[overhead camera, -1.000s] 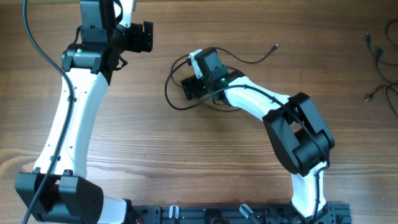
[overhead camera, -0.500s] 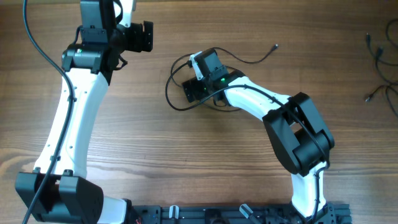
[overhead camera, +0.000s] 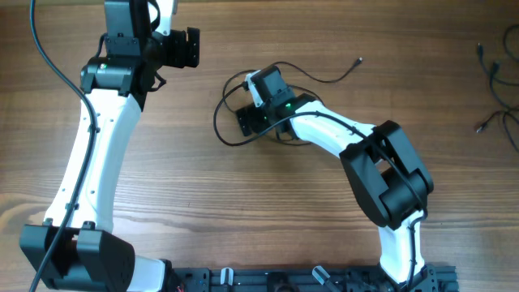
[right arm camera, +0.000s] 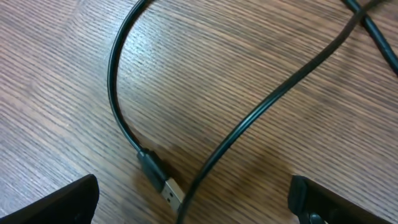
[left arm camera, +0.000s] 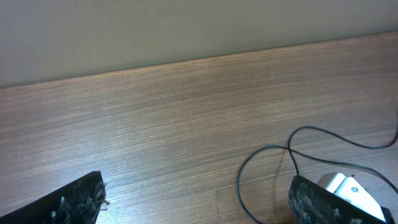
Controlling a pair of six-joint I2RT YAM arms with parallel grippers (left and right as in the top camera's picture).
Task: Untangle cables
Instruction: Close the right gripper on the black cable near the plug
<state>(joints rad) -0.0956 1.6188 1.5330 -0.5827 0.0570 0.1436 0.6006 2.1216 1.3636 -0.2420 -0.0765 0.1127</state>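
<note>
Next I need to keep my right gripper low and bring its fingers together on the piece of cable crossing the USB plug, because that piece already runs between them.
Thin black cables (overhead camera: pixel 220 122) lie in loose loops at the table's middle, and one strand runs right to a small plug (overhead camera: pixel 359 59). My right gripper (overhead camera: pixel 246 120) hovers low over the loops, open. In the right wrist view its open fingers (right arm camera: pixel 62 202) straddle a USB plug (right arm camera: pixel 169 188) and a crossing cable strand (right arm camera: pixel 267 106), touching neither. My left gripper (overhead camera: pixel 188 49) hangs open at the back left, apart from the cables. In the left wrist view its gripper (left arm camera: pixel 193 208) has bare wood between the fingers, and a cable loop (left arm camera: pixel 244 171) lies beside the right finger (left arm camera: pixel 314 199).
More thin black cords (overhead camera: pixel 491 73) lie at the table's far right edge. The far table edge (left arm camera: pixel 186 59) meets a grey wall in the left wrist view. The right arm's white link (overhead camera: pixel 324 130) stretches across the middle right.
My right gripper has crept slightly to the left over the cable loops. The left arm has not moved.
</note>
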